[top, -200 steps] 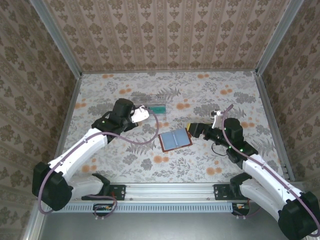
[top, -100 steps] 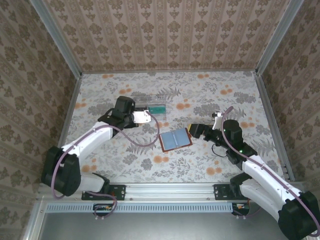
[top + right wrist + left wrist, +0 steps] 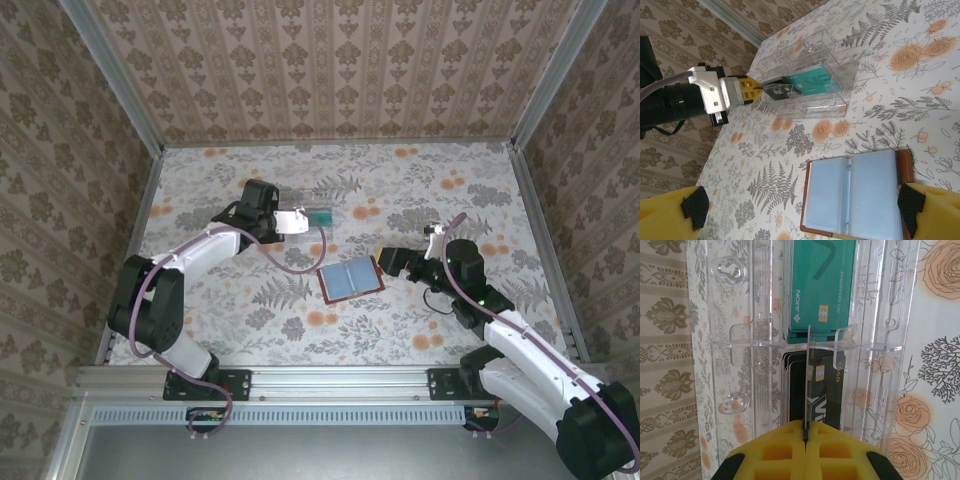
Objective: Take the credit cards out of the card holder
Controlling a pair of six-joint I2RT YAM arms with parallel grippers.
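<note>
My left gripper lowers the thin dark credit card into the clear tray's near compartment (image 3: 812,385) next and releases it, since the dark cards already lie there.
The brown card holder (image 3: 351,280) lies open on the table, its blue-grey pockets (image 3: 855,195) facing up. My left gripper (image 3: 805,437) is shut on a thin dark credit card (image 3: 807,385), held edge-on over the near compartment of a clear tray (image 3: 740,340). Dark cards (image 3: 827,385) lie in that compartment and teal credit cards (image 3: 820,285) in the far one. In the right wrist view the left gripper (image 3: 757,89) holds the dark card (image 3: 776,91) at the tray's left end. My right gripper (image 3: 802,215) is open, one finger (image 3: 935,210) at the holder's right edge.
The clear tray (image 3: 300,205) sits at the back left of the flowered table, just right of the left gripper (image 3: 297,219). The right gripper (image 3: 385,262) is right of the card holder. Patterned walls enclose the table on three sides.
The left arm has swung toward the back and right, carrying the dark card over the clear tray. The right arm and the card holder have not moved.
</note>
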